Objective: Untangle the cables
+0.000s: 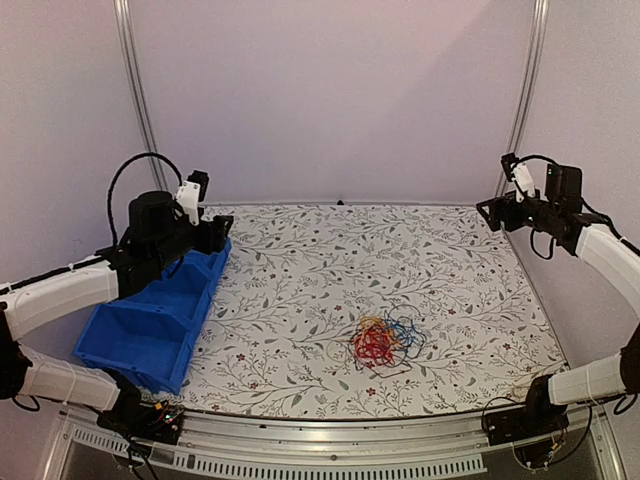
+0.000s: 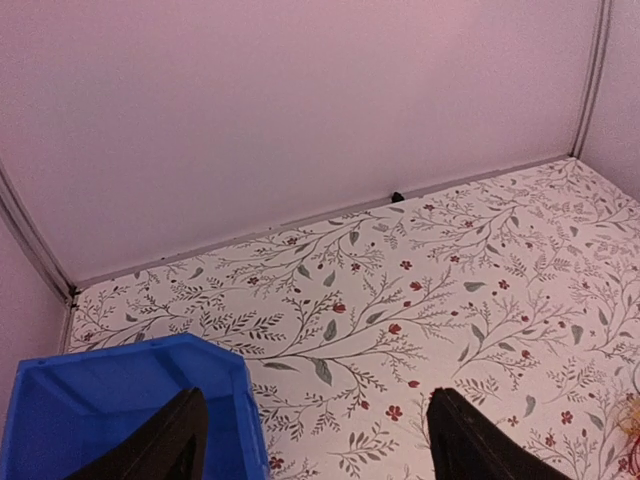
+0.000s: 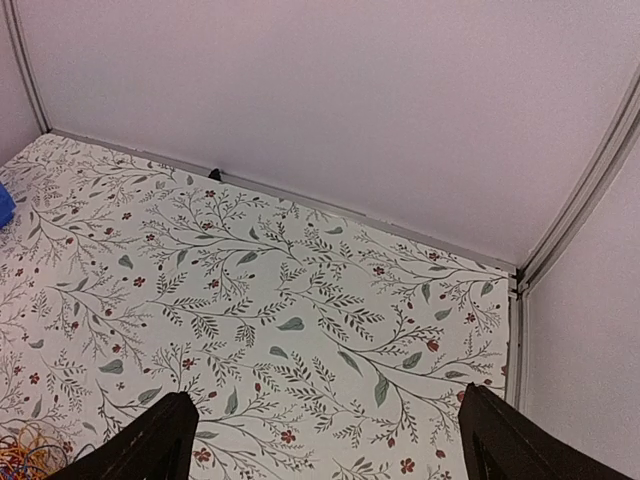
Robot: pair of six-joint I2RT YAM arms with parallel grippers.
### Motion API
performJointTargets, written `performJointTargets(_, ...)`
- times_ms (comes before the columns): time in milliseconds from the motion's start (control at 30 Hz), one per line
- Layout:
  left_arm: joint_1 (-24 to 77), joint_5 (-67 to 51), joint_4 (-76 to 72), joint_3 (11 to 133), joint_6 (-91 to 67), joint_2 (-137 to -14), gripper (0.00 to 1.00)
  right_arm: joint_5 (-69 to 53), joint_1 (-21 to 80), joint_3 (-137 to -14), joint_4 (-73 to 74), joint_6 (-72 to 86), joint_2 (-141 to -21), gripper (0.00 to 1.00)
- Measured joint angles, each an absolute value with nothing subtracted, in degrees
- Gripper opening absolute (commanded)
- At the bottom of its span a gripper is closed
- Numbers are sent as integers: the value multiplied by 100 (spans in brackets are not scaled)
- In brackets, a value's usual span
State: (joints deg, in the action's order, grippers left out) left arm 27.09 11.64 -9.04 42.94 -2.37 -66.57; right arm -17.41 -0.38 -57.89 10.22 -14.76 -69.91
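Note:
My right gripper lowers across to the clump next, onto the thin blue cable.
The cables (image 1: 386,340) lie in a small tangled clump of red, yellow and blue wire on the floral table cover, right of centre and toward the front. A sliver of the clump shows at the edge of the left wrist view (image 2: 632,425) and in the bottom left corner of the right wrist view (image 3: 22,452). My left gripper (image 1: 216,232) hovers at the far left over the blue bin, jaws open and empty (image 2: 316,430). Far back on the right, my right gripper (image 1: 494,211) is raised, open wide with nothing between its fingers (image 3: 325,425). Both grippers are well away from the clump.
A blue plastic bin (image 1: 150,320) sits along the table's left side, its corner under my left fingers (image 2: 110,400). Plain walls with metal corner posts (image 1: 135,90) close in the back and sides. The floral cover (image 1: 330,260) spans the table.

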Motion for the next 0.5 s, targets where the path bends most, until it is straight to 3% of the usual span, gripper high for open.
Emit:
performJointTargets(200, 3514, 528, -963, 4366, 27, -7349, 71, -2209, -165, -5242, 1330, -2060, -6991, 98)
performJointTargets(333, 4364, 209, -963, 4609, 38, -8014, 71, -2620, -202, -5065, 1793, -2711, -7000, 87)
performJointTargets(500, 5369, -40, -1039, 5035, -213, -8836, 70, -3035, -204, -4958, 2309, -3452, -7199, 66)
